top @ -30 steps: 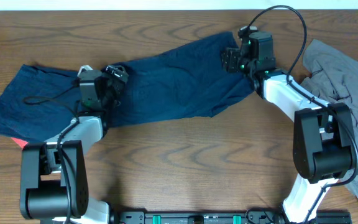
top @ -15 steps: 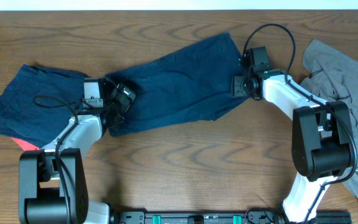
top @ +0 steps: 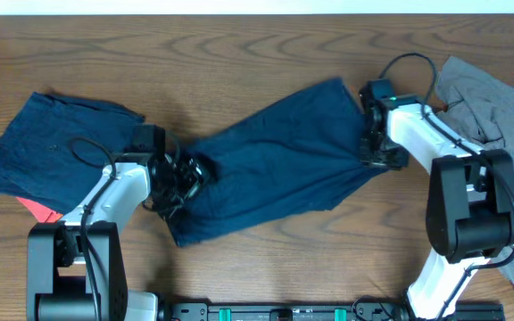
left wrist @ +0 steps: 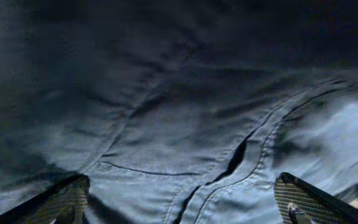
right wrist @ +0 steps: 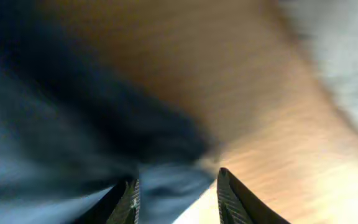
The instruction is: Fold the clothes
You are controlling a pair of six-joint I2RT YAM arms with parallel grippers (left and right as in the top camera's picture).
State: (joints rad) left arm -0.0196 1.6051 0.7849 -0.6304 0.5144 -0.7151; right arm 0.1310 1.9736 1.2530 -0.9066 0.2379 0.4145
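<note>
Next, my left gripper draws back onto the navy garment's edge by the garment's near corner [top: 176,225], which lies back of its fingers, since they straddle cloth inside that edge.
A wrinkled dark navy garment [top: 275,160] lies spread diagonally across the middle of the table. My left gripper [top: 184,176] is down on its lower left part. In the left wrist view its fingers [left wrist: 179,202] stand wide apart with navy cloth [left wrist: 166,124] and a seam between them. My right gripper [top: 377,153] is at the garment's right edge. In the blurred right wrist view its fingers [right wrist: 176,193] are partly open on a corner of navy cloth [right wrist: 73,124]. A second navy garment [top: 52,143] lies folded at the far left. A light grey garment [top: 498,107] lies at the right.
Something red [top: 36,205] sticks out under the folded navy pile. The grey garment runs down the right edge of the wooden table [top: 266,259] and shows at the top right of the right wrist view [right wrist: 340,50]. Cables loop over both arms.
Both grippers have moved toward the table's front, the right one also to the right. The navy garment has swung with them; its lower left end now lies nearer the front.
</note>
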